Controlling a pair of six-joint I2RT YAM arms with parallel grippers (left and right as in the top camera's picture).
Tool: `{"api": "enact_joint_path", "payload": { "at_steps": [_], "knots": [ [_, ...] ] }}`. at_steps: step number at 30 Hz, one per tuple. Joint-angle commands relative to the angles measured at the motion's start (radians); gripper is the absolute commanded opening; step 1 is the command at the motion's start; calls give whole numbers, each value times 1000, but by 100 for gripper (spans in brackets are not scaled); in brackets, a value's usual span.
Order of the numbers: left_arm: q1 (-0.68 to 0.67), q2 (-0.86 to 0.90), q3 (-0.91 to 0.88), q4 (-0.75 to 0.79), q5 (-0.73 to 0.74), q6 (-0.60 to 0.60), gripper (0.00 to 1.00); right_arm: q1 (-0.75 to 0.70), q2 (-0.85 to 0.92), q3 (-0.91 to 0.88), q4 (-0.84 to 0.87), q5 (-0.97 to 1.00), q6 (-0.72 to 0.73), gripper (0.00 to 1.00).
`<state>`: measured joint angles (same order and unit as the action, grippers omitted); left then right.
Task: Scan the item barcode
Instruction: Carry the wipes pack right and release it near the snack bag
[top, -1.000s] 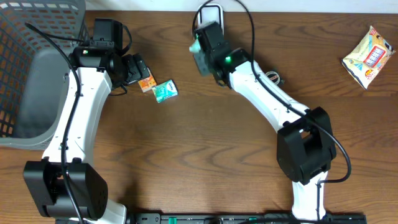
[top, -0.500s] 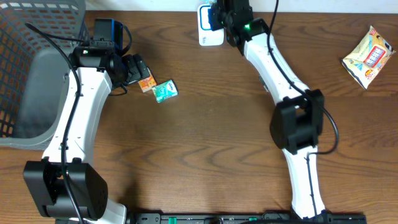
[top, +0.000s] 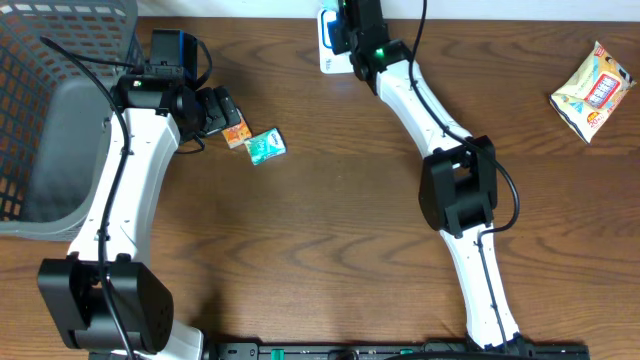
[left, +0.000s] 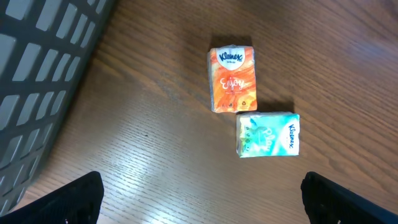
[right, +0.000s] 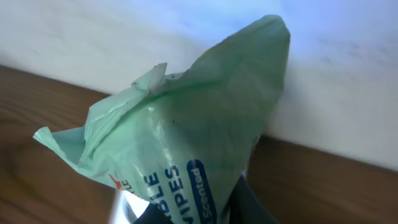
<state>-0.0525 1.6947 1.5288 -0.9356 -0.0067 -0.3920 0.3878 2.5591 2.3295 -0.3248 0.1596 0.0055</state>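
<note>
My right gripper needs to swing to the right in the overhead view and let go of the pack there, because that spot is clear wood beside the snack bag.
My right gripper (right: 199, 214) is shut on the item, a pale green pack of scented wipes (right: 186, 130). The pack sticks up crumpled in front of a white wall in the right wrist view. From overhead, that gripper (top: 345, 28) is at the table's far edge, over a white scanner (top: 333, 60), and the wrist mostly covers the pack. My left gripper (left: 205, 202) hangs open over bare wood, just short of an orange tissue pack (left: 233, 79) and a mint-green tissue pack (left: 267, 134).
A grey mesh basket (top: 60, 60) fills the left end of the table, beside the left arm. A yellow and white snack bag (top: 592, 90) lies at the far right. The two tissue packs (top: 255, 142) sit right of the left gripper (top: 220, 112).
The right arm has swung from mid-table up to the far edge, carrying the wipes pack over the scanner. The left arm and the tissue packs have not moved.
</note>
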Motion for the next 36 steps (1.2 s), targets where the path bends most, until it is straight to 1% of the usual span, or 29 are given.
{"api": "enact_joint_path", "payload": {
  "at_steps": [1,7,13,16,17,18,19,20,22,23,25,27,28,30,36],
  "knots": [
    [3,5,5,-3,-13,6,100,-33,-88,26,-77,108,-14,1],
    [3,5,5,-3,-13,6,100,-133,-189,26,-335,225,-14,1],
    [3,5,5,-3,-13,6,100,-278,-214,26,-589,399,-14,1],
    [3,5,5,-3,-13,6,100,-360,-210,17,-680,407,-14,1],
    [3,5,5,-3,-13,6,100,-385,-210,13,-701,407,-14,4],
    [3,5,5,-3,-13,6,100,-412,-210,8,-718,407,-13,8],
    [3,5,5,-3,-13,6,100,-437,-210,4,-728,407,-10,17],
    [3,5,5,-3,-13,6,100,-458,-210,-1,-734,407,-5,31],
    [3,5,5,-3,-13,6,100,-503,-210,-13,-740,406,7,50],
    [3,5,5,-3,-13,6,100,-525,-210,-21,-744,405,26,65],
    [3,5,5,-3,-13,6,100,-554,-210,-28,-758,373,50,86],
    [3,5,5,-3,-13,6,100,-579,-210,-29,-783,281,50,97],
    [3,5,5,-3,-13,6,100,-590,-210,-29,-796,210,50,99],
    [3,5,5,-3,-13,6,100,-604,-210,-29,-814,58,50,99],
    [3,5,5,-3,-13,6,100,-602,-210,-29,-893,-517,50,99]
  ]
}}
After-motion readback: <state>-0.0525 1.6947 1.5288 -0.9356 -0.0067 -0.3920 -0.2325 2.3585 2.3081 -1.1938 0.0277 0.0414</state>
